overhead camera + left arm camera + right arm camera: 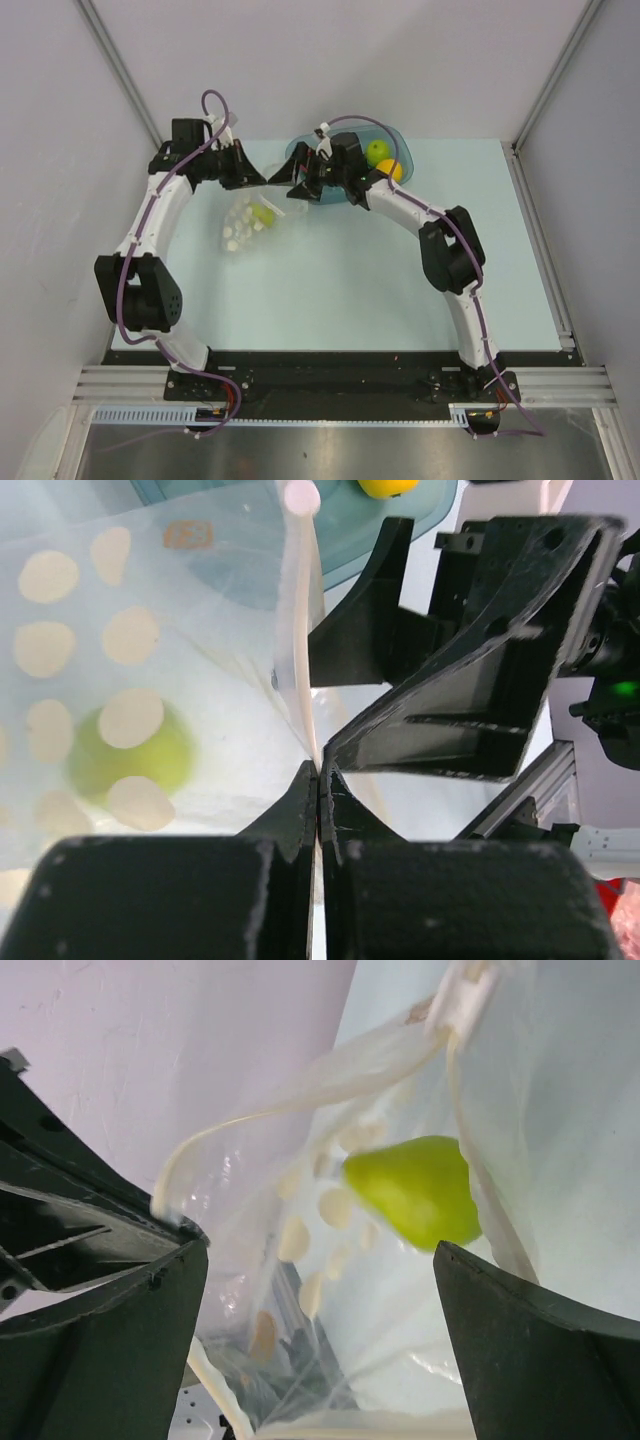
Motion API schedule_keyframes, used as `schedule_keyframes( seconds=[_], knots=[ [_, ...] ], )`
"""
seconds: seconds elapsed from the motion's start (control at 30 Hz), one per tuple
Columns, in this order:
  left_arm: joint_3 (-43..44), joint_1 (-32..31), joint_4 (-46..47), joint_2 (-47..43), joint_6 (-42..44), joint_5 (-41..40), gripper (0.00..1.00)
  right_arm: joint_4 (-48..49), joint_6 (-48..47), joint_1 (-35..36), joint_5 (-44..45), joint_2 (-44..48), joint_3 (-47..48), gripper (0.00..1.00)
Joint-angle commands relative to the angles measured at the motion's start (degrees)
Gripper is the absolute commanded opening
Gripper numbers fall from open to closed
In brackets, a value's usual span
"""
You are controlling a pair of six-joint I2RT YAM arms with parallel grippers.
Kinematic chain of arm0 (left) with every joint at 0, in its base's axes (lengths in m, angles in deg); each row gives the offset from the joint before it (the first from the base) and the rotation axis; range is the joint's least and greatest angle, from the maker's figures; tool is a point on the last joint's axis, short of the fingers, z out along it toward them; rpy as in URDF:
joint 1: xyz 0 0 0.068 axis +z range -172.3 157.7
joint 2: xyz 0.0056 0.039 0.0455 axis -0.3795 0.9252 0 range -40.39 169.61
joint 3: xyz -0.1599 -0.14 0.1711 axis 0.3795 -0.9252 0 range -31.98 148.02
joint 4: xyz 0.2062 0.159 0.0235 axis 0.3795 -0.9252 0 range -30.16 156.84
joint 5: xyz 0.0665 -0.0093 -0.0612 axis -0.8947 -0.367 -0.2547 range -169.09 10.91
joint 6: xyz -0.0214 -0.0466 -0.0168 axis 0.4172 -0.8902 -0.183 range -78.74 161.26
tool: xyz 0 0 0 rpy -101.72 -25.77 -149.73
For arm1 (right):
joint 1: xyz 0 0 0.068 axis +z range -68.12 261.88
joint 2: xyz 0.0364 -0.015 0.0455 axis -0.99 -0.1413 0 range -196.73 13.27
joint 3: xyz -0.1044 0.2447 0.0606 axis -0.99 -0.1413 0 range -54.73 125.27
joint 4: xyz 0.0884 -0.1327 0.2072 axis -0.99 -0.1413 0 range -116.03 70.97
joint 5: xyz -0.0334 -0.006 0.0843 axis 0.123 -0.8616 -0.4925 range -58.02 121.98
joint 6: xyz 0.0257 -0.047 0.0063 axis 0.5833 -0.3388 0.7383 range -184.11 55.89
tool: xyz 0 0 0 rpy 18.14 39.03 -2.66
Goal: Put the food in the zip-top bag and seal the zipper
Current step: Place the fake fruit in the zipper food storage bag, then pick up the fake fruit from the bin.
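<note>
Next, my right gripper moves from the bag's opening outward into the tub's bag-side end to close. The pear is bagged and fruit is still in the tub.
The clear zip-top bag with pale dots lies left of centre, its mouth lifted toward the tub. A green pear is inside it; it also shows in the left wrist view and the right wrist view. My left gripper is shut on the pale zipper at the bag's mouth edge. My right gripper is open just right of it, its jaws wide apart at the bag's gaping mouth. A green apple and an orange sit in the tub. Peach and grapes are hidden.
The teal translucent tub stands at the back centre, partly under my right wrist. Grey walls close in the back and sides. The pale table reaches to the black rail at the near edge.
</note>
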Motion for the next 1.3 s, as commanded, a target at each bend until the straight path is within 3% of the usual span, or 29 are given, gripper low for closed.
schedule_keyframes(
  seconds=[0.0, 0.13, 0.27, 0.3, 0.4, 0.47, 0.63, 1.27],
  knots=[
    [-1.1, 0.7, 0.5, -1.3, -1.9, 3.8, 0.01, 6.1, 3.9, -1.6, -1.6, 3.1, 2.6, 1.00],
    [-1.3, 1.4, 0.5, -1.3, -1.8, 4.4, 0.00, 9.3, -2.0, -4.2, -2.6, 4.7, 2.6, 1.00],
    [-0.2, 1.8, -0.6, -1.0, -0.4, 3.4, 0.00, 2.9, -26.7, -5.6, 4.0, 4.2, 6.4, 1.00],
    [-0.1, 1.8, -1.1, -0.9, -0.2, 3.0, 0.00, 1.7, -37.4, -5.6, 7.2, 3.5, 8.7, 1.00],
    [0.5, 1.8, -1.6, -0.9, 0.7, 2.1, 0.00, 1.3, -47.4, -6.3, 13.7, 0.2, 10.8, 1.00],
    [0.6, 1.9, -1.8, -0.8, 1.1, 1.7, 0.00, 2.0, -49.2, -7.4, 14.3, -2.8, 12.5, 1.00],
    [0.8, 2.1, -2.3, -0.3, 1.5, 1.0, 0.00, 5.3, -37.4, -10.4, 13.1, -10.8, 20.1, 0.94],
    [0.9, 4.9, -4.8, 1.1, 2.9, 0.4, 0.00, 10.3, -28.1, -7.8, 25.0, -24.0, 24.7, 0.92]
  ],
)
